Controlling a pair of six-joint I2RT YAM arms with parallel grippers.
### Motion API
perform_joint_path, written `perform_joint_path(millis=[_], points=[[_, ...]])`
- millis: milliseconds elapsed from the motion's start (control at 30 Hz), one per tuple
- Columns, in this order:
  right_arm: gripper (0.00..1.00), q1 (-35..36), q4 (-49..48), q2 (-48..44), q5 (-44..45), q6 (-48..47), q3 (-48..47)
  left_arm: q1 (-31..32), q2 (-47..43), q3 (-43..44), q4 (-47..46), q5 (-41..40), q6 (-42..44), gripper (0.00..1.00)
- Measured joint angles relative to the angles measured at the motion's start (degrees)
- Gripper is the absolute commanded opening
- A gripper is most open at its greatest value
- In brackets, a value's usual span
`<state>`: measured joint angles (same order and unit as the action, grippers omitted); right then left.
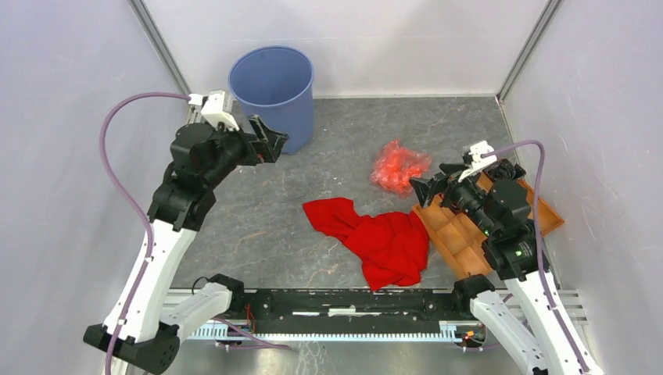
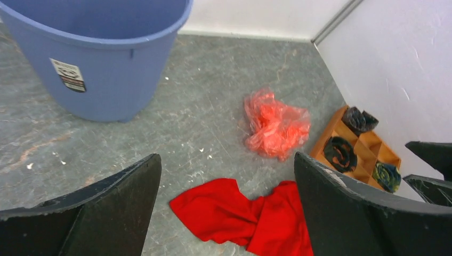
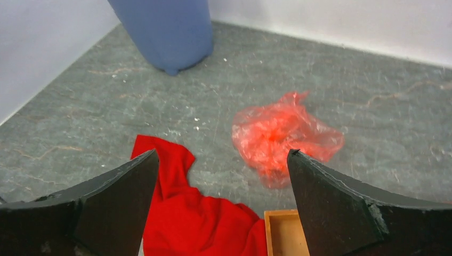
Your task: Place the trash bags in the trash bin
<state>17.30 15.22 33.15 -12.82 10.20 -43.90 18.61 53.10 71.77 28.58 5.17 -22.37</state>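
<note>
The right gripper moves down and outward onto the trash bag's edge by the tray (image 3: pixel 275 175) next, since the bag lies on the tabletop below its open fingers.
The crumpled translucent red-orange trash bag (image 1: pixel 399 166) lies on the grey table, right of centre. It also shows in the left wrist view (image 2: pixel 277 128) and the right wrist view (image 3: pixel 282 136). The blue trash bin (image 1: pixel 274 94) stands upright at the back left; I also see it in the left wrist view (image 2: pixel 101 69) and the right wrist view (image 3: pixel 165 32). My left gripper (image 1: pixel 270 142) is open and empty in the air beside the bin's front wall (image 2: pixel 226 156). My right gripper (image 1: pixel 426 191) is open and empty, just near-right of the bag (image 3: pixel 223 151).
An opaque red cloth (image 1: pixel 383 238) lies spread at front centre, touching the orange-brown compartment tray (image 1: pixel 457 238) at right. The tray holds dark rolled items (image 2: pixel 340 153). White walls enclose the table on three sides.
</note>
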Motion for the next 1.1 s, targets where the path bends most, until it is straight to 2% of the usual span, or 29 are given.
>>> perform_joint_path(millis=[333, 500, 733, 833, 1000, 1100], points=[[0.98, 3.98, 2.86, 4.9, 10.36, -0.31, 6.08, 2.49, 2.47, -2.14, -0.28, 5.55, 1.38, 1.0], [0.98, 4.35, 1.07, 9.9, 14.69, -1.29, 9.64, 2.75, 0.59, -7.13, -2.64, 9.09, 1.01, 1.0], [0.96, 3.98, -2.45, 25.22, 21.49, -1.31, 7.8, 5.84, 3.48, -15.58, -10.12, 18.93, -4.2, 1.0], [0.91, 2.12, -4.02, 30.51, 21.07, -0.39, 5.88, 9.49, 4.7, -18.88, -13.16, 19.54, -6.97, 1.0], [0.9, -4.55, -11.98, 37.27, 15.82, 3.58, 5.11, 15.98, 6.23, -25.07, -19.58, 18.91, -13.2, 1.0], [0.84, -8.2, -17.51, 41.88, 11.02, 6.62, 4.9, 18.1, 6.6, -27.19, -21.68, 17.86, -16.11, 1.0]])
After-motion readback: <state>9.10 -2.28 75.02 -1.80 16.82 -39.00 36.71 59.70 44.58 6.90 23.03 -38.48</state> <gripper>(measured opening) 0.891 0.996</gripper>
